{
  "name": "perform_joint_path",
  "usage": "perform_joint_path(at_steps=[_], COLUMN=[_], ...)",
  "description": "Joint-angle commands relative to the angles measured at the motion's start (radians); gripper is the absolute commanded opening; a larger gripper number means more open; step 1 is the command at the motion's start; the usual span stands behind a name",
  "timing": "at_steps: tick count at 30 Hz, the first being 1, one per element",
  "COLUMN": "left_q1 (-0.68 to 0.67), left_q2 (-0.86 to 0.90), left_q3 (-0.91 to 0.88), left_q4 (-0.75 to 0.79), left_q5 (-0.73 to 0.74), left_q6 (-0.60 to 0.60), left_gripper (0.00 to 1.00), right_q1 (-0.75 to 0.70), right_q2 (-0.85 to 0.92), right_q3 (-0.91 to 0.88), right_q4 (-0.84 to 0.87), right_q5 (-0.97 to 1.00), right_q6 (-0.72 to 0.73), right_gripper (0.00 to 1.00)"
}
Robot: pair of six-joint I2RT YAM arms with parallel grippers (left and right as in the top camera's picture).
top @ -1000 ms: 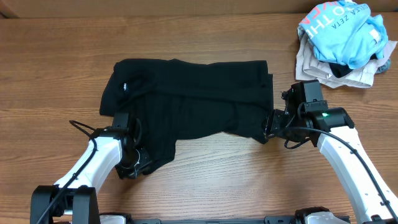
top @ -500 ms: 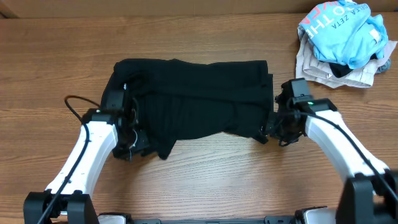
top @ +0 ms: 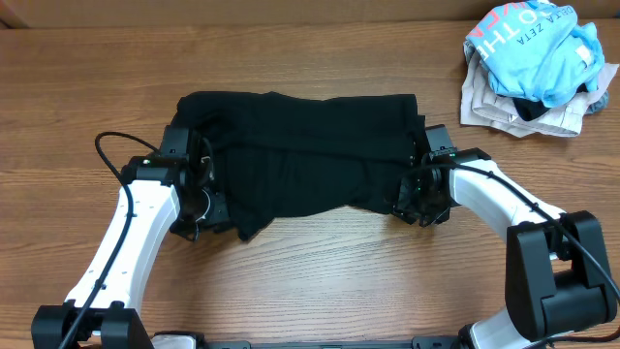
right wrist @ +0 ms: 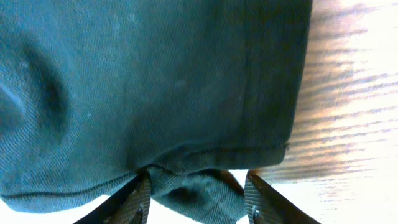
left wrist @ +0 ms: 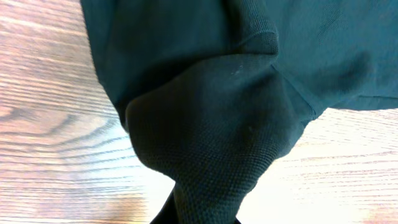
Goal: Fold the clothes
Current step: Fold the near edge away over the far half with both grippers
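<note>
The black garment [top: 300, 145] still lies spread out beyond my left gripper's fingers, so my left gripper will lift the bunched fold and carry it outward over the garment toward the garment's far edge.
A black garment [top: 300, 145] lies spread across the middle of the table. My left gripper [top: 199, 213] is at its lower left corner, shut on a bunched fold of the black garment [left wrist: 205, 124], which runs down into the jaws at my left gripper [left wrist: 194, 219]. My right gripper [top: 415, 201] is at the lower right corner. In the right wrist view my right gripper [right wrist: 198, 198] has a thick fold of the garment's hem [right wrist: 199, 190] pinched between its fingers [right wrist: 140, 200], a little above the wood.
A pile of other clothes, light blue [top: 533, 44] over beige [top: 504, 107], sits at the back right corner. Bare wooden table [top: 320, 281] lies in front of the garment.
My left gripper has moved up and to the back, pulling the garment's lower left flap along with it. My right arm has swung in closer to the garment's right edge.
</note>
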Motion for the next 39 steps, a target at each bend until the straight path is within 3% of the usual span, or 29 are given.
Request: perform_joint_path(at_steps=[1,3,4,14,19,23,28,36,38,39], left_q1=[-0.005,-0.005,-0.005,-0.005,-0.005,-0.005,-0.004,-0.005,-0.006,-0.006], left_q2=[-0.005,-0.005,-0.005,-0.005,-0.005,-0.002,0.018,0.149,0.204,0.234], left_q3=[0.058,0.08,0.094,0.338,0.387,0.38,0.353,0.332,0.332,0.332], left_q4=[-0.013,-0.026,-0.036,-0.3,-0.326,-0.259,-0.105,0.175,0.253,0.294], left_q5=[-0.039,-0.039,-0.038,-0.12,-0.121,-0.161,-0.254,-0.261,-0.262,-0.262], left_q6=[0.039,0.042,0.046,0.087,0.127,0.139,0.139,0.14,0.14,0.14], left_gripper=[0.04,0.04,0.04,0.04,0.04,0.04,0.04,0.05,0.19,0.34], right_q1=[0.005,0.005,0.005,-0.01,-0.01,-0.01,-0.01,-0.01,-0.01,-0.011], right_q2=[0.039,0.038,0.036,-0.155,-0.299,-0.347,-0.332,-0.181,-0.13,-0.106], right_q3=[-0.013,-0.013,-0.013,-0.01,0.0,0.044,0.068,0.068,0.068,0.068], right_q4=[0.017,0.005,-0.007,-0.293,-0.381,-0.31,-0.064,0.139,0.18,0.203], right_q5=[0.051,0.051,0.051,0.055,0.063,0.086,0.089,0.098,0.114,0.12], right_q6=[0.014,0.014,0.014,-0.013,-0.017,-0.017,-0.024,-0.04,-0.039,-0.039], right_gripper=[0.37,0.04,0.04,0.04,0.04,0.04,0.04,0.04,0.11,0.3])
